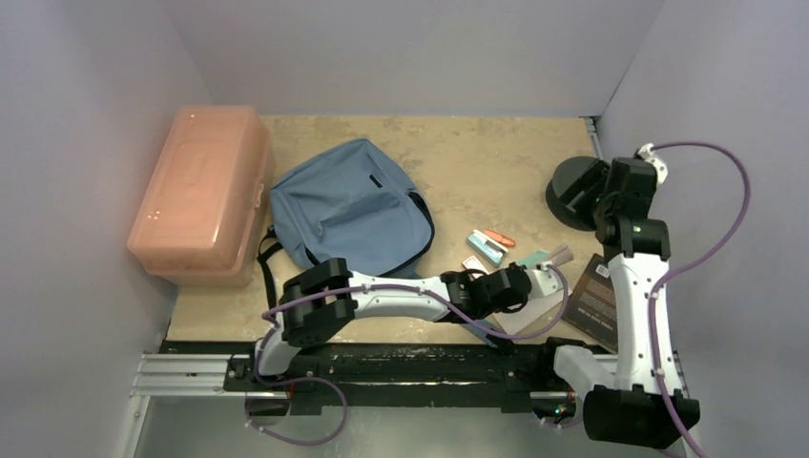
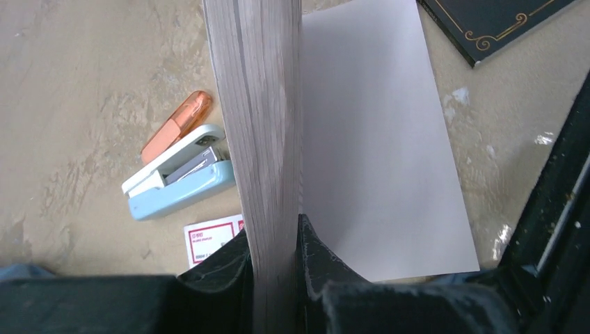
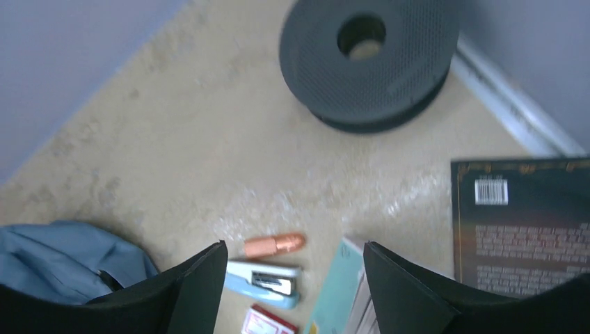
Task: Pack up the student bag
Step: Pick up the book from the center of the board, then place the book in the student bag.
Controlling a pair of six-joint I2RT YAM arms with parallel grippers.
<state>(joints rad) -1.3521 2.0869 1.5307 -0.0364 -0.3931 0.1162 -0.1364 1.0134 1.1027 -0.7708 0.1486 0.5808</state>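
Note:
My left gripper carries the book onto the bag's near edge (image 1: 399, 258) next and releases it, since that edge lies to the gripper's left in the top view.
The blue-grey student bag (image 1: 348, 210) lies flat at the table's middle left; its edge shows in the right wrist view (image 3: 62, 261). My left gripper (image 1: 546, 277) reaches right of the bag and is shut on a thick teal-covered book (image 1: 539, 260). In the left wrist view the gripper (image 2: 273, 233) clamps the book's page block (image 2: 261, 125), and a white leaf (image 2: 376, 139) spreads to its right. My right gripper (image 1: 601, 202) hangs open and empty over the back right. In its own view (image 3: 292, 254) the jaws stand wide apart above the table.
A salmon-pink plastic box (image 1: 200, 191) stands left of the bag. A light-blue stapler (image 2: 177, 181), an orange capped item (image 2: 177, 125) and a red-and-white staples box (image 2: 212, 239) lie by the book. A dark book (image 1: 596, 301) lies at right. A black round disc (image 3: 369, 59) sits in the back right corner.

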